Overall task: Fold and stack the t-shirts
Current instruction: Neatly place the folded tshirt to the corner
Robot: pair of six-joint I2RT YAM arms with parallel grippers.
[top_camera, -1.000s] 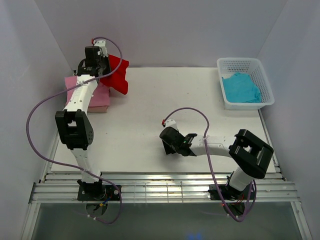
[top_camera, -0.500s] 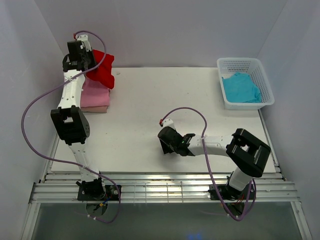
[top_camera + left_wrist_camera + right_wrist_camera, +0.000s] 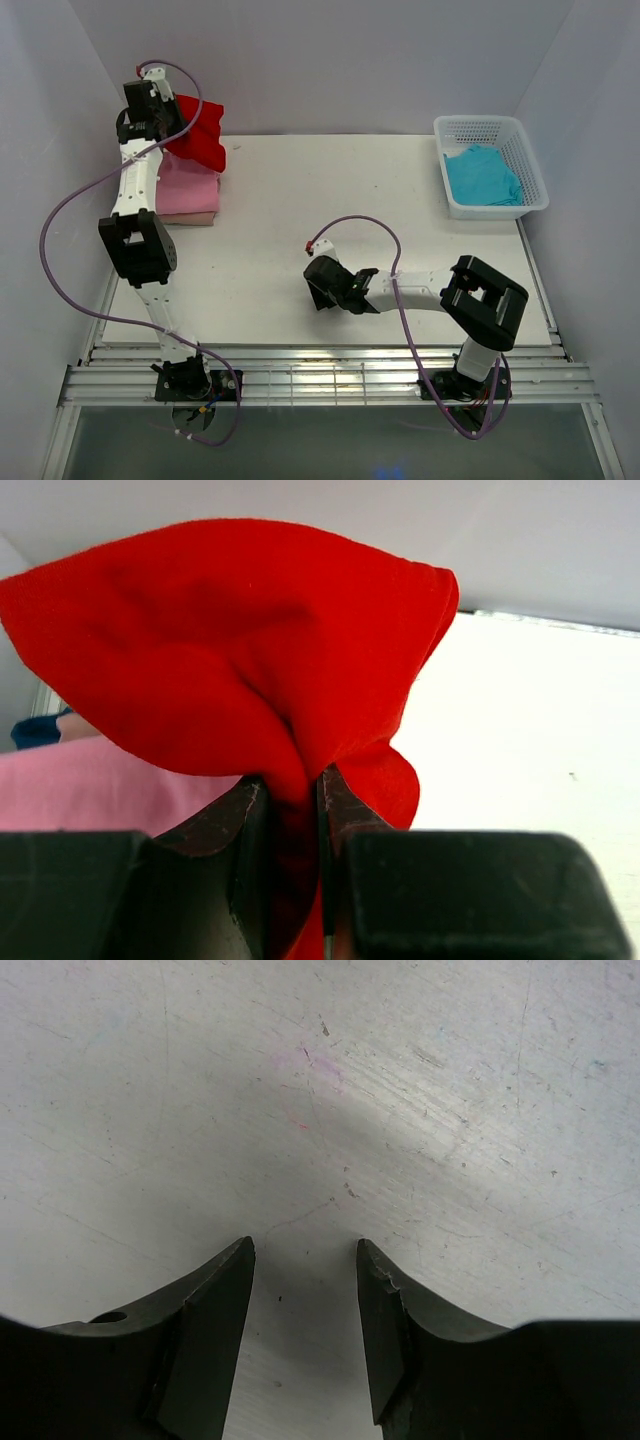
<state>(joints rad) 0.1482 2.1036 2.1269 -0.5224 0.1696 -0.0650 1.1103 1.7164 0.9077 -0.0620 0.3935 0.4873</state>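
Observation:
The red t-shirt (image 3: 198, 133) is still hanging in the air. I should lower my left gripper toward the side over the folded pink t-shirt (image 3: 190, 187) and let go of the red t-shirt.
My left gripper (image 3: 165, 128) is shut on the bright red t-shirt (image 3: 198, 133) and holds it bunched in the air at the far left, above the folded pink t-shirt (image 3: 190, 187). In the left wrist view the red t-shirt (image 3: 240, 650) is pinched between the jaws of the left gripper (image 3: 295, 800), with the pink t-shirt (image 3: 90, 795) below. A beige t-shirt edge (image 3: 190, 217) lies under the pink one. The turquoise t-shirt (image 3: 482, 176) lies in the basket. My right gripper (image 3: 318, 293) is open and empty, just above the bare table (image 3: 400, 1090).
The white lattice basket (image 3: 530, 170) stands at the far right corner. Walls enclose the table on the left, back and right. A purple cable (image 3: 370, 222) loops over the right arm.
My left gripper has carried the red t-shirt to the left and back, over the pink stack. My right gripper has slid a little to the left over the table.

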